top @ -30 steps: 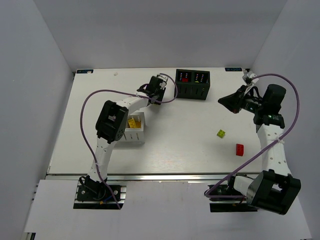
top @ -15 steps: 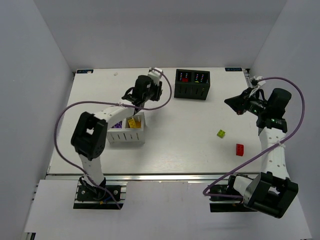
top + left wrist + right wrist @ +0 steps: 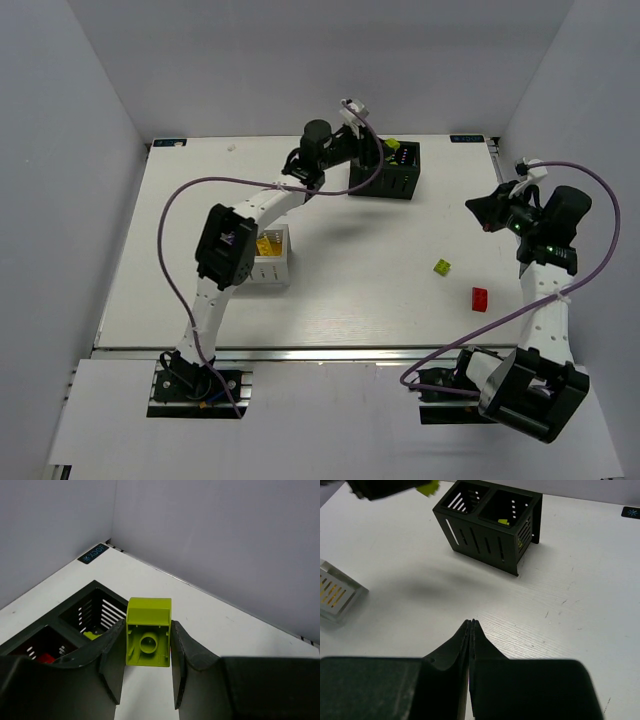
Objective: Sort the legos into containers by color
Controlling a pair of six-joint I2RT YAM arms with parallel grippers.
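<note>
I will next lower my left gripper leftward in the left wrist view, over the black container's section with the green lego, to release its matching lime one.
My left gripper (image 3: 388, 148) is shut on a lime green lego (image 3: 148, 632) and holds it above the black container (image 3: 398, 184), over its far side. In the left wrist view the black container (image 3: 75, 611) lies below left, with a red lego (image 3: 46, 657) in one compartment and a green one (image 3: 91, 636) in the other. A loose lime lego (image 3: 442, 267) and a red lego (image 3: 480, 298) lie on the table at the right. My right gripper (image 3: 480, 211) is shut and empty, raised at the right, well above both. Its closed jaws also show in the right wrist view (image 3: 471, 623).
The white container (image 3: 272, 274) stands left of centre with yellow legos (image 3: 265, 243) inside; its left side is hidden by the left arm. The right wrist view shows the black container (image 3: 490, 525) ahead and the white container's corner (image 3: 335, 597) at the left. Grey walls enclose the table.
My left gripper has swung right from near the white container to above the black container, with a lime green lego in it. My right gripper has drawn back a little to the right.
</note>
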